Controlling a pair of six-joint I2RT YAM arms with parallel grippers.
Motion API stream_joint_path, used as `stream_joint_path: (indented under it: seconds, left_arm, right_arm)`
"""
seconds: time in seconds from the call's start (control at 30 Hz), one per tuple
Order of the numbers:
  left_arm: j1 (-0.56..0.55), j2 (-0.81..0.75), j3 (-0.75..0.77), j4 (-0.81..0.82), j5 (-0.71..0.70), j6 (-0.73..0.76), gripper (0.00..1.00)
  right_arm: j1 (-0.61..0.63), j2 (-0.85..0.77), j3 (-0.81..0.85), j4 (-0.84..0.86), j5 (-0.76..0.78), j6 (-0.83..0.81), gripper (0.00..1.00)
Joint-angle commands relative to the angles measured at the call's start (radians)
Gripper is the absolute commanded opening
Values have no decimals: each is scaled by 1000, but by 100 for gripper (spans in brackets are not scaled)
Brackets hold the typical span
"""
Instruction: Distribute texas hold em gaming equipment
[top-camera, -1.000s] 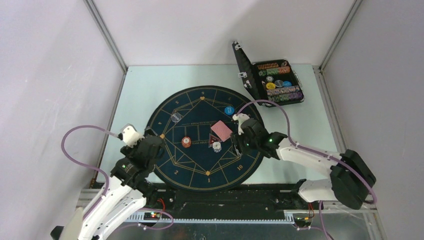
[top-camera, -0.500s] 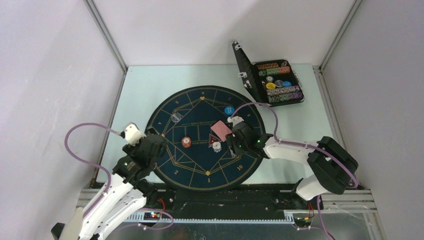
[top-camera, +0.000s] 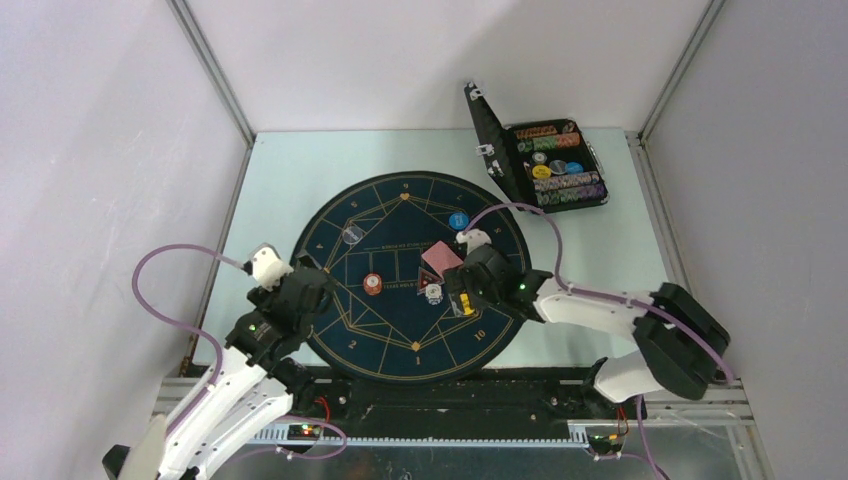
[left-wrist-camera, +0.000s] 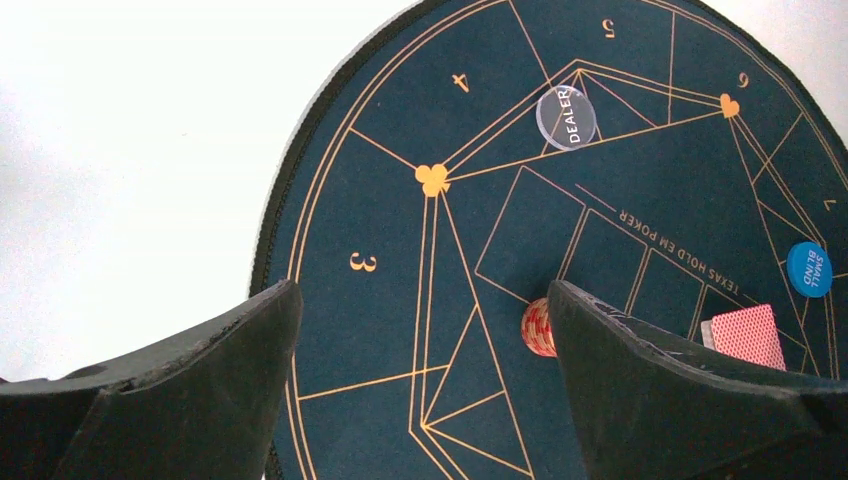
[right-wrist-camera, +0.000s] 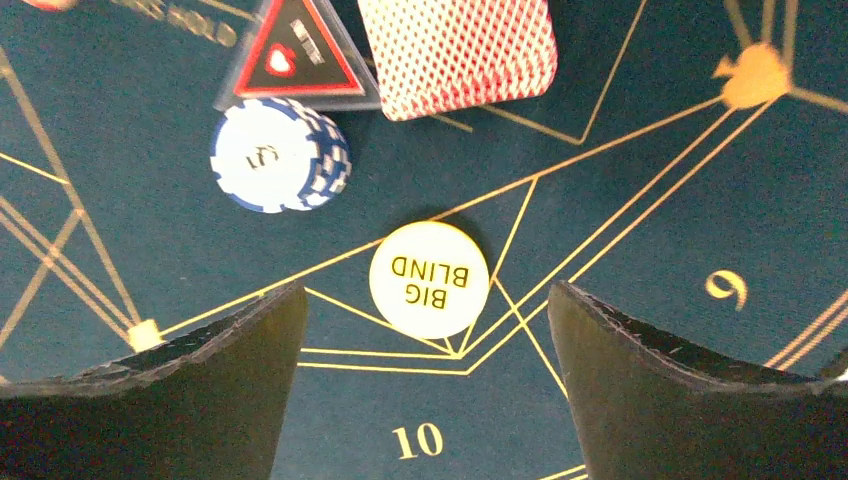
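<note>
My left gripper is open, and the orange-red chip stack (top-camera: 372, 284) (left-wrist-camera: 538, 327) stands below it and to its right in the top view. My left gripper needs to move across and down around the stack.
On the round dark-blue mat (top-camera: 400, 330) lie a pink-backed card stack (top-camera: 441, 257) (right-wrist-camera: 458, 50), a triangular marker (right-wrist-camera: 295, 55), a blue-and-white chip stack (right-wrist-camera: 278, 153) (top-camera: 434, 294) and an orange-red chip stack (top-camera: 372, 284) (left-wrist-camera: 538, 327). A yellow BIG BLIND disc (right-wrist-camera: 429, 279) rests flat on the mat above the number 10. My right gripper (right-wrist-camera: 425, 305) hangs open over it, fingers apart on either side and touching nothing. A DEALER disc (left-wrist-camera: 567, 117) and a blue SMALL BLIND disc (left-wrist-camera: 808, 269) lie farther out. My left gripper (left-wrist-camera: 422, 300) is open and empty over the mat's left part.
A black hinged case (top-camera: 555, 165) stands open at the back right, with rows of chips and discs inside. The mat (left-wrist-camera: 640, 170) covers the table's middle. Pale table surface (top-camera: 290, 170) borders it, with walls close on three sides.
The right arm has kept its gripper over the mat's 10 sector, and its jaws have opened. The left arm has barely shifted.
</note>
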Motion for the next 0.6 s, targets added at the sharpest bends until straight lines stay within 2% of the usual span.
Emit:
stream_joint_path:
  seconds: [0.0,0.27,0.43,0.47,0.57]
  left_arm:
    - [7,-6,-11,33,-4,8,100]
    - [7,-8,-1,54,61,35,100]
    - [7,28,-5,131,172,84,100]
    - [7,46,-5,162,220,110,100]
    - [6,98,-3,233,334,177,100]
  right_arm:
    - [0,-143,6,-2,42,-19,94]
    - [-102,-389,6,-48,-10,-22,100]
    - [-202,-431,6,-64,-122,-13,100]
    - [-212,-428,6,-64,-176,-21,100]
    - [-226,-411,6,-67,-205,-42,98]
